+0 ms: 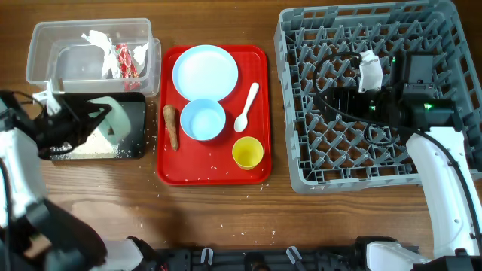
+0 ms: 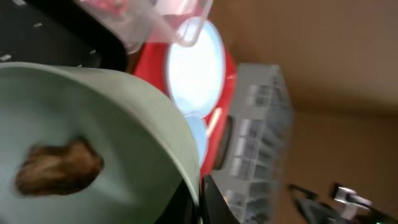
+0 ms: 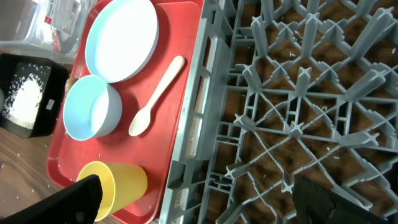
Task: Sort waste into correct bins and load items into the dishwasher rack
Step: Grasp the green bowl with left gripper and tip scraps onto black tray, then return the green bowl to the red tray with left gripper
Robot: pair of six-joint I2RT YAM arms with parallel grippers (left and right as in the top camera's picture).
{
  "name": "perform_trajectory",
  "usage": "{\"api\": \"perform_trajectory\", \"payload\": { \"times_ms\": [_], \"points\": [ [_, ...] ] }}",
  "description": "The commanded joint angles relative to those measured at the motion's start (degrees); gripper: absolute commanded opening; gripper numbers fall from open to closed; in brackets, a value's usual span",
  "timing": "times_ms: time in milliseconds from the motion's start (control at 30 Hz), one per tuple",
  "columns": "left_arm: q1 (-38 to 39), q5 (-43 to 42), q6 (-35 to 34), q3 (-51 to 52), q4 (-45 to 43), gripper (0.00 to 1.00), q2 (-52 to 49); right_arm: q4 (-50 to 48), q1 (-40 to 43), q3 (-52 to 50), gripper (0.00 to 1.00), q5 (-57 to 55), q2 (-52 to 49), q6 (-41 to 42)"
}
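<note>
The robot's left hand is going to tip the brown lump onto the black tray next, then level the bowl and lower it beside the yellow cup, where the red tray is clear.
My left gripper [image 1: 96, 115] is shut on the rim of the pale teal bowl [image 1: 114, 122] and holds it tilted over the black tray [image 1: 134, 111], where white rice-like crumbs [image 1: 94, 145] lie. In the left wrist view a small brown lump [image 2: 59, 168] sits inside the bowl [image 2: 124, 112]. The red-and-white wrapper [image 1: 124, 59] lies in the clear tub [image 1: 45, 38]. The plate [image 1: 205, 71], small light blue bowl [image 1: 203, 119], spoon [image 1: 246, 108], yellow cup [image 1: 247, 153] and brown stick [image 1: 172, 126] are on the red tray. My right gripper [image 1: 331, 100] is open and empty over the dishwasher rack [image 1: 301, 177].
The red serving tray [image 1: 260, 60] lies between the bins and the rack. In the right wrist view my open gripper [image 3: 205, 205] hangs over the rack's left edge [image 3: 199, 124], with the yellow cup [image 3: 121, 183] beside one finger. Rice crumbs are scattered on the wooden table [image 1: 218, 218].
</note>
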State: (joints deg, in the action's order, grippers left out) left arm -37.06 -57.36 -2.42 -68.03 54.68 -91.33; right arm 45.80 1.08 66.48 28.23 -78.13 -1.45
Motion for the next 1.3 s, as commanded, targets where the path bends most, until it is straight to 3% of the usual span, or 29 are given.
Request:
{"api": "perform_trajectory", "payload": {
  "times_ms": [0, 67, 300, 433, 500, 600, 633, 700, 767, 867, 1000, 1133, 1233, 1267],
  "points": [
    [-4.66, -21.64, 5.27, -0.87, -4.07, 0.04, -9.68, -0.02, 0.02, 0.63, 1.00, -0.42, -0.11, 0.61],
    [-5.95, -33.00, 5.01, -0.87, -8.11, 0.04, -15.23, 0.04, 0.02, 0.63, 0.99, -0.42, -0.11, 0.61],
    [-6.40, -32.98, 1.07, -0.90, -9.25, 0.04, -18.62, -0.09, 0.02, 0.63, 1.00, -0.42, -0.11, 0.59],
    [-4.52, -32.54, 0.87, -1.05, -7.13, 0.04, -12.98, -0.13, 0.02, 0.63, 1.00, -0.42, -0.11, 0.59],
    [-1.31, -24.50, 0.20, -1.05, -6.80, 0.04, -4.85, -0.35, 0.02, 0.63, 0.99, -0.44, -0.11, 0.57],
    [6.97, -1.57, -3.21, -1.05, -1.66, 0.04, 7.54, -0.28, 0.02, 0.63, 1.00, -0.42, -0.11, 0.57],
    [12.68, 10.75, -5.62, -1.05, 0.70, 0.04, 12.04, -0.33, 0.02, 0.63, 1.00, -0.42, -0.11, 0.57],
    [22.69, 27.19, -9.75, -1.03, 4.28, 0.04, 16.24, -0.37, 0.02, 0.63, 1.00, -0.44, -0.11, 0.55],
    [34.23, 39.19, -12.48, -0.48, 7.50, 0.04, 16.94, -0.37, 0.02, 0.63, 1.00, -0.44, -0.11, 0.55],
    [46.90, 46.99, -17.14, 3.93, 6.99, 0.04, 15.67, -0.37, 0.02, 0.63, 1.00, -0.44, -0.11, 0.55],
    [58.88, 48.09, -19.10, 12.11, -2.43, 0.04, 13.35, -0.37, 0.02, 0.63, 1.00, -0.42, -0.11, 0.55],
    [65.09, 48.54, -19.08, 17.22, -11.93, 0.04, 9.18, -0.33, 0.02, 0.63, 1.00, -0.42, -0.11, 0.55],
    [66.60, 49.11, -19.10, 17.57, -13.16, 0.04, 4.96, -0.33, 0.02, 0.63, 1.00, -0.42, -0.11, 0.55],
    [66.62, 49.11, -19.10, 17.57, -13.14, 0.09, 3.82, -0.33, 0.02, 0.63, 1.00, -0.44, -0.11, 0.55]
  ]
}}
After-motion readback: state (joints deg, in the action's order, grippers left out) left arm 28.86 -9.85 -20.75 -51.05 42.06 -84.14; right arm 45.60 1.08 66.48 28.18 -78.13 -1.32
